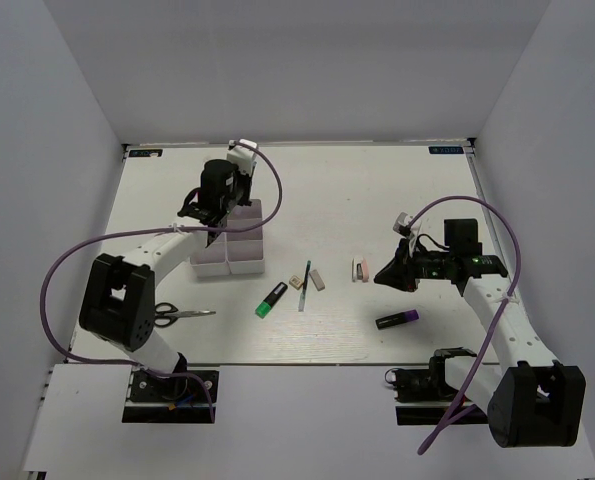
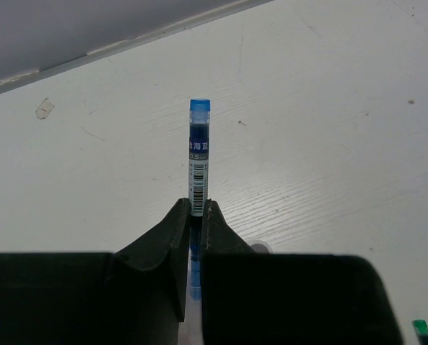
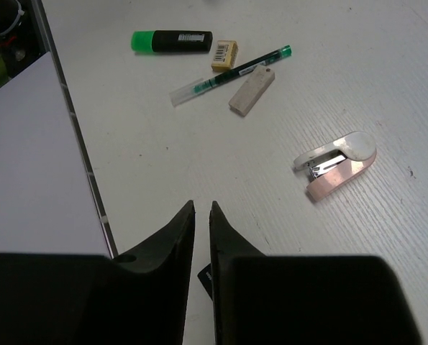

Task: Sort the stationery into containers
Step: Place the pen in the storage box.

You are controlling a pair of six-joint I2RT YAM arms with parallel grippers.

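The pen's blue end shows past the rim of the white containers, so the left gripper next needs to ease slightly back over the containers' far section and let go of the pen.
My left gripper hovers over the back of the white containers. In the left wrist view it is shut on a thin blue pen that sticks out past the fingertips. My right gripper has its jaws nearly together and empty, low over the table beside a pink-white stapler-like item. The green-black highlighter, a green-tipped dark pen and a beige eraser lie mid-table. The purple-black marker lies near the right arm. Black-handled scissors lie by the left arm.
In the right wrist view the highlighter, a small tan eraser, the pen and a larger beige eraser cluster ahead of the fingers. The table's front edge runs to the left of them. White walls enclose the table.
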